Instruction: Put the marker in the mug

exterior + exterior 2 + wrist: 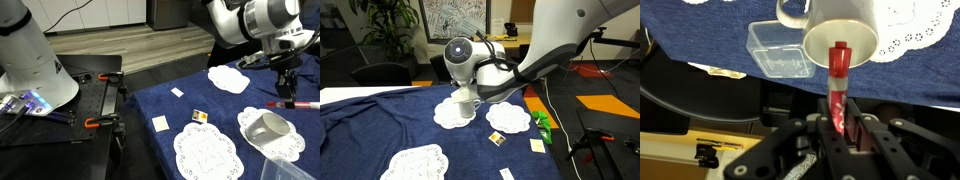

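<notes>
The red marker is still hanging outside, so my gripper should next turn and lower it into the white mug's opening (275,122) (841,42) and release it.
My gripper (838,102) is shut on the red marker (839,80), which sticks out from between the fingers. In the wrist view the marker's tip lies over the round opening of the white mug (843,28), whose handle is at the upper left. In both exterior views the gripper (288,88) (471,90) hangs just above the mug (268,128) (468,105), which rests on a lacy doily (290,148). A red stick (283,103) shows just below the fingers there.
A clear plastic tub (780,48) lies next to the mug. More doilies (205,152) (228,78) and small cards (160,123), one yellow-and-black (200,116), lie on the blue cloth. A green object (542,122) lies at the table edge. Clamps and a black bench (95,100) stand beside the table.
</notes>
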Available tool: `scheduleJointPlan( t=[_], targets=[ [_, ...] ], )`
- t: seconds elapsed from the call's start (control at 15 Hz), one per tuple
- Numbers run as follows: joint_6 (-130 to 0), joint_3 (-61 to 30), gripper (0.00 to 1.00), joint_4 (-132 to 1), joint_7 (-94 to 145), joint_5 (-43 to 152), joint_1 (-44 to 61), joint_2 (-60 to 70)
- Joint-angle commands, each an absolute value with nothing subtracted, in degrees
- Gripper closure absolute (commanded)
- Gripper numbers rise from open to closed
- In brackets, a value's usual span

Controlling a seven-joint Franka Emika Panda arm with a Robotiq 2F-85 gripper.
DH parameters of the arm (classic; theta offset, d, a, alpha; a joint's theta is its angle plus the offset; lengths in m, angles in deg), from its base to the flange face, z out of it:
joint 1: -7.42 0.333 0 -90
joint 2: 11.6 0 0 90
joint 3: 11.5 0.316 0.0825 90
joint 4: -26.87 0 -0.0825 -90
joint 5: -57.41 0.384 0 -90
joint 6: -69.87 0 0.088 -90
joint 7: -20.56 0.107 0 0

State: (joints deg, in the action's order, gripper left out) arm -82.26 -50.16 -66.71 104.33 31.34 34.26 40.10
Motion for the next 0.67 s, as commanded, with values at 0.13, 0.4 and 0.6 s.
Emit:
scheduleJointPlan(
  t=[0.13,0.4,0.6],
  targets=[
    [-82.3,-54.3,0.95,-62.0,115.8,29.4,35.9,45.9],
    [-84.7,-57.3,0.95,-60.9,122.8,28.7,37.2,48.8],
    [-83.8,-59.0,0.95,-60.6,125.7,28.4,38.3,50.2]
  ],
)
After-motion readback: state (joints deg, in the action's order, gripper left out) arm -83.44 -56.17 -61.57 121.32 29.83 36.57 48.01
